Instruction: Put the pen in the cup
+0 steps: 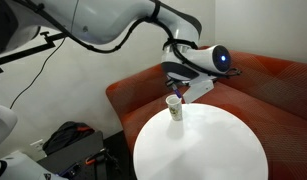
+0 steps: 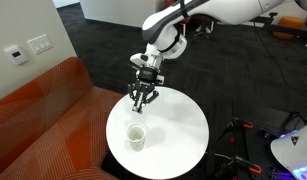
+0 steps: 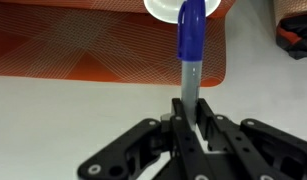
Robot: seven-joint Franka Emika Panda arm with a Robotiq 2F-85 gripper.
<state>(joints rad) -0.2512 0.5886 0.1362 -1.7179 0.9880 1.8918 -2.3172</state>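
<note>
The blue end of the pen is still outside the cup. Next, my gripper needs to move down toward the cup's opening (image 2: pixel 136 130) (image 3: pixel 169 6), which is below it, and let go of the pen there.
The white paper cup (image 1: pixel 174 107) stands on the round white table (image 1: pixel 208 150); it also shows in an exterior view (image 2: pixel 137 135) and at the top edge of the wrist view (image 3: pixel 163 8). My gripper (image 3: pixel 190 118) is shut on the pen (image 3: pixel 189 50), a blue and grey marker whose blue end reaches the cup's rim. In an exterior view the gripper (image 2: pixel 144 98) hangs above the table, beyond the cup. In the other one the gripper (image 1: pixel 179 88) is just above and beside the cup.
An orange-red sofa (image 1: pixel 263 85) curves behind the table, also seen in an exterior view (image 2: pixel 38 115). A dark bag and equipment (image 1: pixel 73 140) lie on the floor. A dark object (image 3: pixel 296 35) shows at the right of the wrist view.
</note>
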